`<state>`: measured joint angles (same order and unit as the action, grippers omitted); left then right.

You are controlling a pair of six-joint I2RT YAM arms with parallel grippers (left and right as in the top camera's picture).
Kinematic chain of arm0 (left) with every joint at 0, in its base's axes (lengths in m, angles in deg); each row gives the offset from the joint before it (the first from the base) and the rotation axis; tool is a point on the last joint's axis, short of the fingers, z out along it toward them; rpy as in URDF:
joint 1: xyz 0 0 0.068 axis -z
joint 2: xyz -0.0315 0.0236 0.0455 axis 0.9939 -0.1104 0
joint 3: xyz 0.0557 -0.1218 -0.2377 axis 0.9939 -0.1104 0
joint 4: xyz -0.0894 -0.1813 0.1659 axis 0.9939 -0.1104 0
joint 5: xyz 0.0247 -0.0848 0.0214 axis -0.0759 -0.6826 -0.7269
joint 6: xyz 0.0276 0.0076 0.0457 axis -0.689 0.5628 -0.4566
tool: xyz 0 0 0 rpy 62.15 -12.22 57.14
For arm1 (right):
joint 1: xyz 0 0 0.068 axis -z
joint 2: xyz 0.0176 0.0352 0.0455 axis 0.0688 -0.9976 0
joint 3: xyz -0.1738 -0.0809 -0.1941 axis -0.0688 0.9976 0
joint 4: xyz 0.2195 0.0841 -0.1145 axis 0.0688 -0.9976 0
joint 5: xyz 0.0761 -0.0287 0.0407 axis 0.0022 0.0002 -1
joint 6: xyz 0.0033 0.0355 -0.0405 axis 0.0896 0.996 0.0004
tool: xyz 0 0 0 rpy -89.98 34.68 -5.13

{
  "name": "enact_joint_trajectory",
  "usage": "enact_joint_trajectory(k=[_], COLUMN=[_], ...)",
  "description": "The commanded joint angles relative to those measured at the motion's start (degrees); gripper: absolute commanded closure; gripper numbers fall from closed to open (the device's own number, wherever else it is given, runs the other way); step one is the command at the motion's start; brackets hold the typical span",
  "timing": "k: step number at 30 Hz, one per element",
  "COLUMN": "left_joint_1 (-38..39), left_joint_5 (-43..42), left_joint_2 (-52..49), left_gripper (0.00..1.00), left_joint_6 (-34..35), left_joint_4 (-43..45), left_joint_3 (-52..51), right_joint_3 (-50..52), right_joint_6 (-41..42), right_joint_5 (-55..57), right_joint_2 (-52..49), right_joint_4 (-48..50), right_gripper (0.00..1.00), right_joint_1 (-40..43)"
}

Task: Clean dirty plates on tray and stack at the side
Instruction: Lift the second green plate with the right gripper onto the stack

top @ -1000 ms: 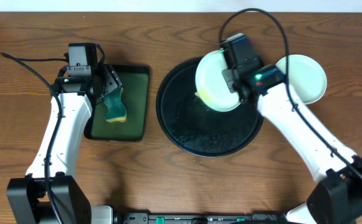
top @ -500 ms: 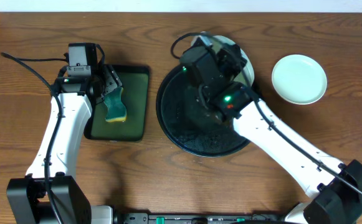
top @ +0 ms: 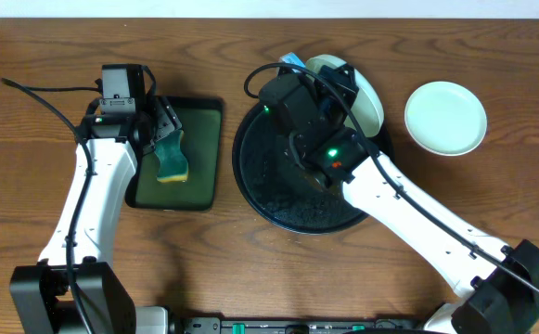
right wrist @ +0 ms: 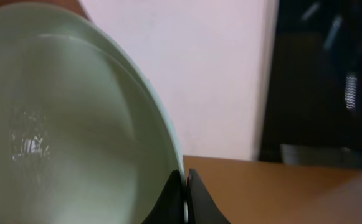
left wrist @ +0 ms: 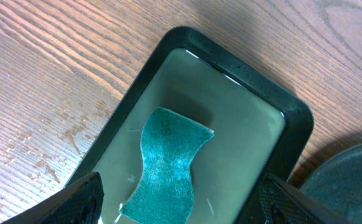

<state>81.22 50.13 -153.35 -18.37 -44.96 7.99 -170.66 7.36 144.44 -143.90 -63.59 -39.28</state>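
Note:
The right gripper's plate swings over the second mint plate [top: 445, 117] next, turns flat, lowers and comes free on top, since that one lies beside the tray.
A pale mint-green plate [top: 367, 96] stands tilted up on edge over the back right of the round black tray [top: 278, 199]. My right gripper [right wrist: 184, 198] is shut on its rim, and the plate [right wrist: 62, 130] fills the left of the right wrist view. In the overhead view the right wrist covers most of that plate. A second mint plate [top: 445, 117] lies flat on the table right of the tray. My left gripper [left wrist: 181, 211] hangs open over a teal sponge [left wrist: 168, 165], with one finger on each side and not touching it.
The sponge [top: 171, 160] lies in a dark-green rectangular tray [top: 204, 139] left of the black tray. That tray's rim [left wrist: 243, 74] sits close to the black tray's edge [left wrist: 349, 180]. Cables trail from both arms over the wooden table.
My right arm swung left and back with the plate and tipped it from facing up to standing on edge behind the tray. The left arm and the sponge have not moved.

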Motion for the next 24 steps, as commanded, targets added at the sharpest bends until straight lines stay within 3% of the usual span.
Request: enact_joint_trajectory(k=[1, 4, 10, 16, 24], left_joint_1=[-0.17, -0.17, -0.17, -0.17, -0.17], left_joint_5=[0.11, 0.11, 0.11, 0.11, 0.11], left_joint_2=[-0.02, -0.02, -0.02, -0.02, -0.02], left_gripper=[0.19, 0.19, 0.19, 0.19, 0.19], left_joint_6=[0.09, 0.09, 0.09, 0.09, 0.09], left_joint_4=[-0.15, -0.15, -0.15, -0.15, -0.15], left_joint_3=[0.37, 0.37, 0.37, 0.37, 0.37], right_joint_3=[-0.61, -0.55, -0.55, -0.55, -0.50], right_joint_6=[13.35, 26.84, 39.50, 48.65, 52.41], right_joint_5=[-9.73, -28.63, -59.52, -69.61, -73.83], right_joint_2=[0.66, 0.44, 0.44, 0.33, -1.77], right_joint_4=[-4.39, -12.85, -17.84, -18.23, -16.96], right_gripper=[0.99, 0.99, 0.99, 0.99, 0.99], right_joint_1=[3.93, 11.30, 26.14, 42.32, 60.87])
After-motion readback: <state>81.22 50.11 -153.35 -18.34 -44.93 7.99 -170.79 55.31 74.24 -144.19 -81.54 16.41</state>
